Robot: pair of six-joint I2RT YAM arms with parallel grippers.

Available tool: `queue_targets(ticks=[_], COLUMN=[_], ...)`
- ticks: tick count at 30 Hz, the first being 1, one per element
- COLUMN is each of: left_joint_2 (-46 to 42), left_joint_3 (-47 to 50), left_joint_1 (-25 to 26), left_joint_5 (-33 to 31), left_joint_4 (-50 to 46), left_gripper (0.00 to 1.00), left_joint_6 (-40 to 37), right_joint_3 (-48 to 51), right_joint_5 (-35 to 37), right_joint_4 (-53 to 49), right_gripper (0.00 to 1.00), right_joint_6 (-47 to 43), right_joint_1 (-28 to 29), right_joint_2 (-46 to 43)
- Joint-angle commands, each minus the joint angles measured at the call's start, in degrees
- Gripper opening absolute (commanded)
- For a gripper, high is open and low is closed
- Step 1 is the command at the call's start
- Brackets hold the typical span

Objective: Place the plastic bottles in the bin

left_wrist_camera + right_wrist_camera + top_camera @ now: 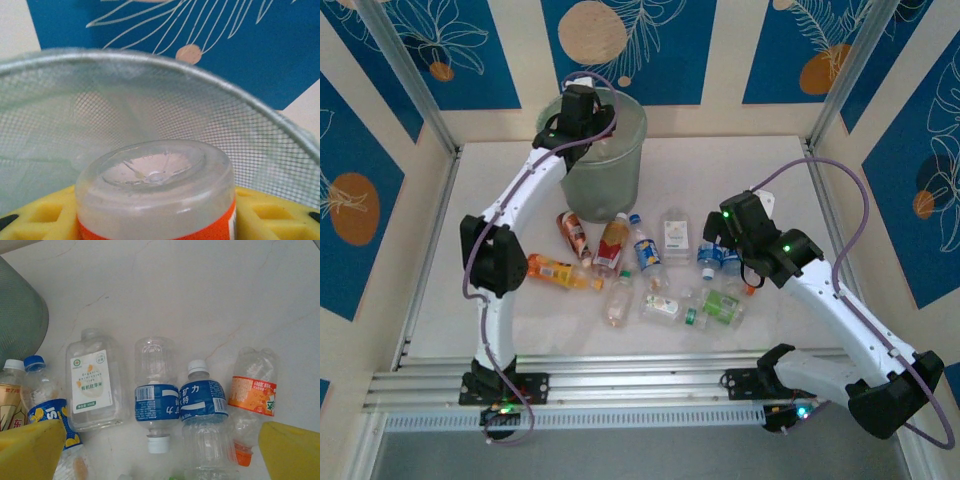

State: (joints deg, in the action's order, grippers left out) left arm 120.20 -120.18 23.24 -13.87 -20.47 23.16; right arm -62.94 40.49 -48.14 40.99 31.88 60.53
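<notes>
I need to lower the orange-labelled clear bottle (155,190) with my left gripper next, past the bin's rim and into the bin with mesh sides, and then let go of it.
The bin (605,165) stands at the back of the table, left of centre. My left gripper (578,112) hangs over its mouth, shut on an orange-labelled clear bottle (155,190) whose base points into the mesh-walled bin (200,105); yellow fingers (45,215) flank the bottle. Several plastic bottles lie in a loose group in the middle of the table (645,245). My right gripper (162,450) stands open just above two blue-labelled bottles (156,400) (202,400) lying side by side. An orange-labelled bottle (252,395) lies to their right, a white-labelled square one (92,382) to their left.
More bottles lie nearer the arms: an orange one (560,270), a clear one (618,298) and a green-labelled one (720,303). The bin wall (20,320) shows at the left of the right wrist view. Metal frame posts and patterned walls enclose the table.
</notes>
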Motion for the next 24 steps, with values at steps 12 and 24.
queue_targets(ticks=[12, 24], left_joint_2=[4.9, 8.5], left_joint_3=[-3.3, -6.5], left_joint_1=[-1.2, -1.2], left_joint_5=[0.0, 0.4], left_joint_4=[-4.5, -6.4], left_gripper=[0.55, 0.72], left_joint_6=[6.6, 6.2], right_joint_3=[0.3, 0.6], right_joint_5=[0.1, 0.4], right_joint_4=[-1.7, -1.9], right_gripper=[0.99, 0.99], right_joint_6=[2.2, 2.3], right_joint_1=[0.1, 0.0], right_joint_2=[0.7, 0.8])
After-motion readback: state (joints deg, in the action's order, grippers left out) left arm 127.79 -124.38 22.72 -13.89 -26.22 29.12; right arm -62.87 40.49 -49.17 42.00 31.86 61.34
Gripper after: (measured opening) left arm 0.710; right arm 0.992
